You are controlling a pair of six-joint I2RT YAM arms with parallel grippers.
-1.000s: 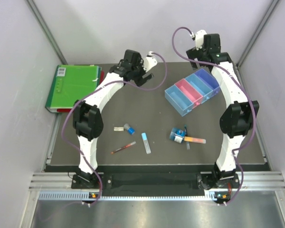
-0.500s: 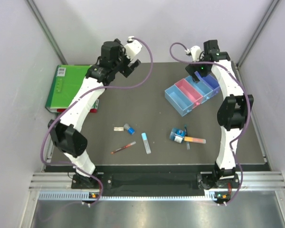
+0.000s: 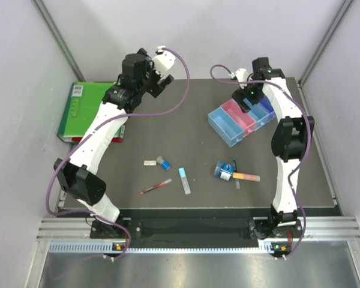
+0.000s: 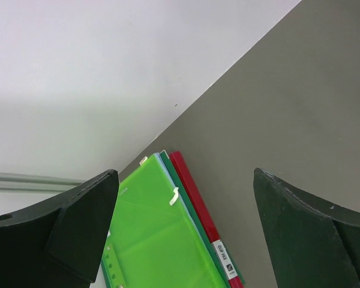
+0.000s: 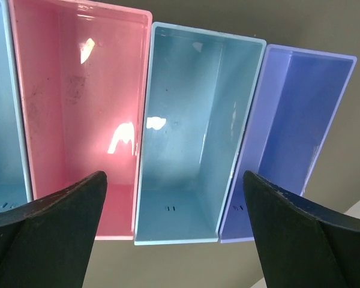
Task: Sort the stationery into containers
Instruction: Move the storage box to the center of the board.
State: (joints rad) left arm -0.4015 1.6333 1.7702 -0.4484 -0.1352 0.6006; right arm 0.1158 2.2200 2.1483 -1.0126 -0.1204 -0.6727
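Next, my right gripper will lower onto the rims (image 5: 142, 143) between the pink bin and middle light blue bin (image 5: 192, 120), since those thin adjoining sides of the bins fit between its open fingers.
The stationery lies loose on the mat in the top view: a thin red pen (image 3: 156, 186), a pale blue stick (image 3: 184, 179), a tiny white block (image 3: 149, 162), a small blue cap (image 3: 163, 162), a blue-white roll (image 3: 224, 170), a dark teal pen (image 3: 234, 163) and an orange-pink marker (image 3: 246, 176). The row of four bins (image 3: 240, 115) stands at the back right and is empty. My right gripper (image 3: 250, 96) (image 5: 174, 174) hangs open and empty over the pink bin (image 5: 78, 90), middle light blue bin (image 5: 192, 120) and violet bin (image 5: 294, 120). My left gripper (image 3: 145, 81) (image 4: 183, 174) is open and empty, high at the back left.
A big green binder (image 3: 90, 111) (image 4: 156, 240) lies on top of a red one at the back left edge of the mat. A small grey piece (image 3: 237, 185) lies by the marker. Grey walls close in the back and both sides.
My left arm has stretched up and back toward the far left corner. My right gripper has come down and forward over the bins. The stationery has not moved.
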